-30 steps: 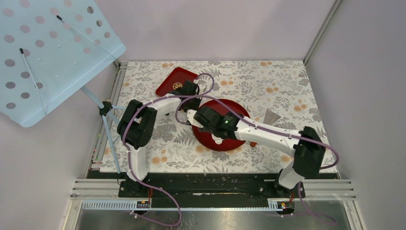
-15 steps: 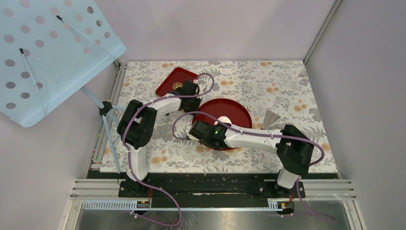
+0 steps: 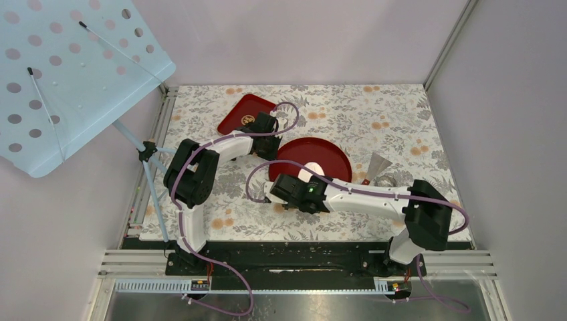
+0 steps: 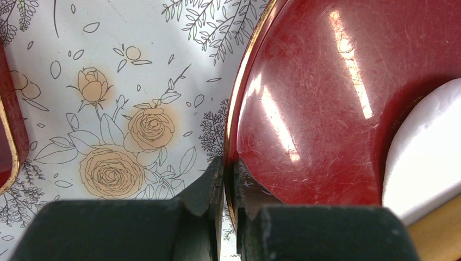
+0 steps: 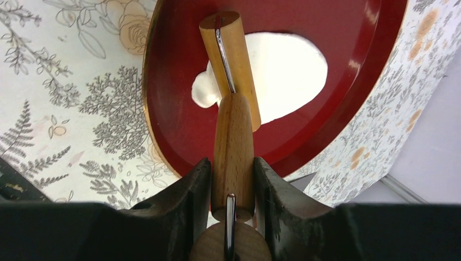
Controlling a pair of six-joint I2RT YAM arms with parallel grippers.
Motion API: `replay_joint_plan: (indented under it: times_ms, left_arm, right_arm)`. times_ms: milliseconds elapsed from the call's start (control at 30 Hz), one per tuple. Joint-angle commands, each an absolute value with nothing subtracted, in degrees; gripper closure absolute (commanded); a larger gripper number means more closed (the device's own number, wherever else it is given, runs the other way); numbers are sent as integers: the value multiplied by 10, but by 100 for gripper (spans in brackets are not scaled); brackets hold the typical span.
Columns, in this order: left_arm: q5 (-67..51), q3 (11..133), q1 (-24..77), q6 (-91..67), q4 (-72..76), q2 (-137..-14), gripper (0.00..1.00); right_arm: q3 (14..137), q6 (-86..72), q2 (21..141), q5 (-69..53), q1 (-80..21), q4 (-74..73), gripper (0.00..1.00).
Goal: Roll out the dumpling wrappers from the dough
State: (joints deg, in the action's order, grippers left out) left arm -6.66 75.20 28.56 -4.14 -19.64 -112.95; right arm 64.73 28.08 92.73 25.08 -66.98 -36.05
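Observation:
The tabletop beyond the plate's far rim (image 5: 394, 81) is bare, so I will lift my right gripper off the dough (image 5: 288, 70), go outward, lower the roller there and release it.
A round red plate (image 3: 327, 152) sits mid-table with a flat white piece of dough (image 5: 288, 70) on it, roundish with a lobe on one side. No separate dumpling wrappers are in view. My right gripper (image 5: 232, 163) is shut on the handle of a wooden roller (image 5: 231, 70), whose barrel lies on the dough's near-left part. From above, the right gripper (image 3: 302, 182) is at the plate's near-left side. My left gripper (image 4: 228, 163) is shut on the plate's gold-edged rim, one finger inside and one outside, at the plate's left edge (image 3: 271, 150). The dough (image 4: 429, 152) shows at the right in the left wrist view.
A square red tray (image 3: 244, 110) lies at the back left, just beyond the left wrist. A metal tool with a fan-shaped blade (image 3: 378, 164) rests right of the plate. A perforated pale-blue panel on a stand (image 3: 67, 73) overhangs the left side. Walls enclose the flowered tabletop.
The right arm has drawn back toward the near edge with the roller, from over the plate's middle to its near-left side. The left arm and the plate have stayed put.

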Motion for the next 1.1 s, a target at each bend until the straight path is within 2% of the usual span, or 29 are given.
replay_joint_plan:
  times_ms: [0,100,300,433,733,1067]
  left_arm:
    - [-60,750,282,-20,-226,-1138,100]
    - [-60,750,282,-20,-226,-1138,100]
    - [-60,750,283,-20,-226,-1138,100]
    - [-60,751,283,-20,-226,-1138,100]
    - [-60,750,282,-20,-226,-1138,100]
    - [-69,750,277,-23,-226,-1138,100]
  right_arm:
    - [631,240,921,127,-676,-468,100]
    - [641,239,908,139,-675,-476,100]
    - [685,260,876,292,-627,-410,100]
    - [700,299,882,351,-596,-366,100]
    - [659,314,959,311,-586,-316,100]
    - [628,229,947,134,-587,-442,100]
